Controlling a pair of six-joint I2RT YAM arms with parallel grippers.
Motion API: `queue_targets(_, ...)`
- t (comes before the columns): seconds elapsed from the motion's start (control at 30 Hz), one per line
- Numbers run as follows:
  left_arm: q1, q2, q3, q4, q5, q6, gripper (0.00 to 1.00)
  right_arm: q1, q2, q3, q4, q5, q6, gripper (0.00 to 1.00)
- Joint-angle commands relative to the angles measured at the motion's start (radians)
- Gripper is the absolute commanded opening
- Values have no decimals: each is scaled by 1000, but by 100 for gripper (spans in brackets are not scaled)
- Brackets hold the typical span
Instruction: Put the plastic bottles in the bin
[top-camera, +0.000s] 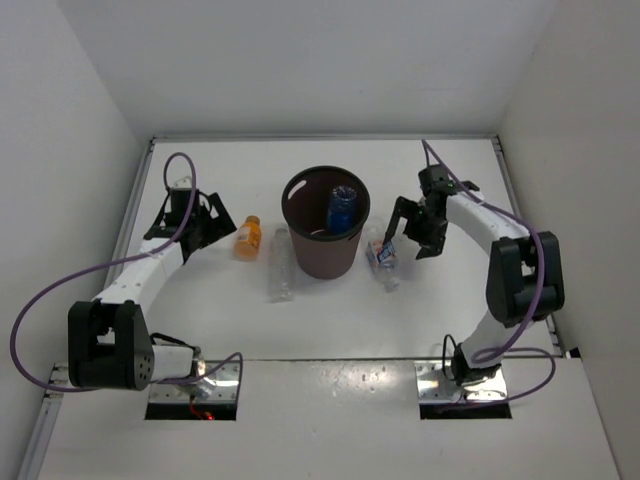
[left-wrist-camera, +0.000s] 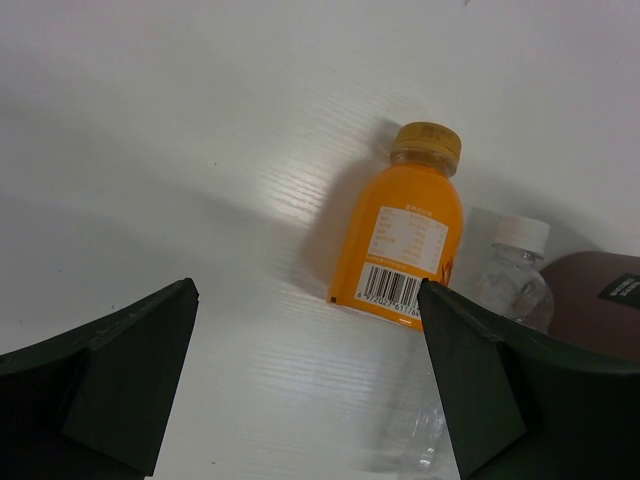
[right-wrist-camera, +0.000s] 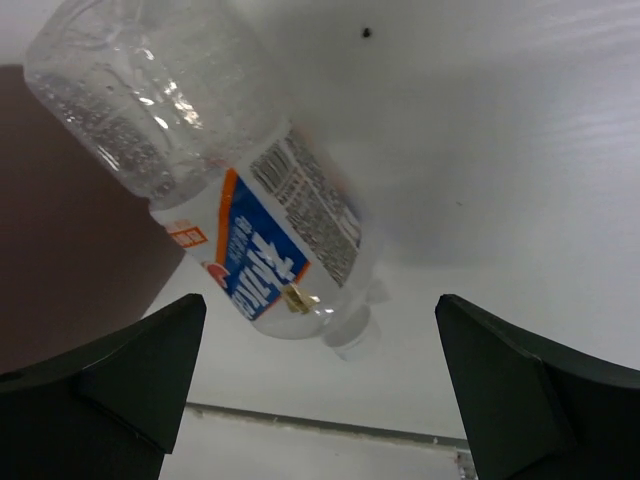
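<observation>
The clear bottle's middle is down to the left in the top view. My right gripper should lower its open fingers that way, one on each side of the clear bottle's labelled middle (top-camera: 382, 255) (right-wrist-camera: 272, 225).
The dark brown bin (top-camera: 322, 250) stands mid-table with the blue-labelled, blue-capped bottle (top-camera: 341, 207) inside it. The orange bottle (top-camera: 248, 238) lies left of the bin, and the slim clear bottle (top-camera: 281, 266) lies between them. A clear bottle with a white and blue label (top-camera: 383, 258) lies just right of the bin. My left gripper (top-camera: 218, 228) is open and empty just left of the orange bottle (left-wrist-camera: 400, 245). My right gripper (top-camera: 408, 232) is open and empty, hovering just right of the labelled clear bottle (right-wrist-camera: 230, 190).
The left wrist view shows the slim bottle's white cap (left-wrist-camera: 520, 233) and the bin's wall (left-wrist-camera: 600, 310) beyond the orange bottle. The right wrist view shows the bin's wall (right-wrist-camera: 70, 250) touching the clear bottle's base. White walls enclose the table.
</observation>
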Motion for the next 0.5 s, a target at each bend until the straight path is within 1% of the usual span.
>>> queue_targets(0.0, 7, -24, -14, 24, 10, -12, 99, 33, 50, 62, 102, -70, -27, 100)
queue_targets(0.2, 7, -14, -5, 24, 10, -3, 99, 97, 158, 139, 81, -11, -46, 100)
queue_targets(0.33, 7, -5, 4, 24, 19, -3, 99, 117, 230, 139, 81, 16, -35, 100)
queue_targets(0.43, 7, -5, 4, 24, 19, -3, 99, 128, 254, 130, 81, 39, -26, 100)
queue_targets(0.47, 7, -5, 4, 24, 19, -3, 99, 128, 255, 118, 81, 48, -12, 97)
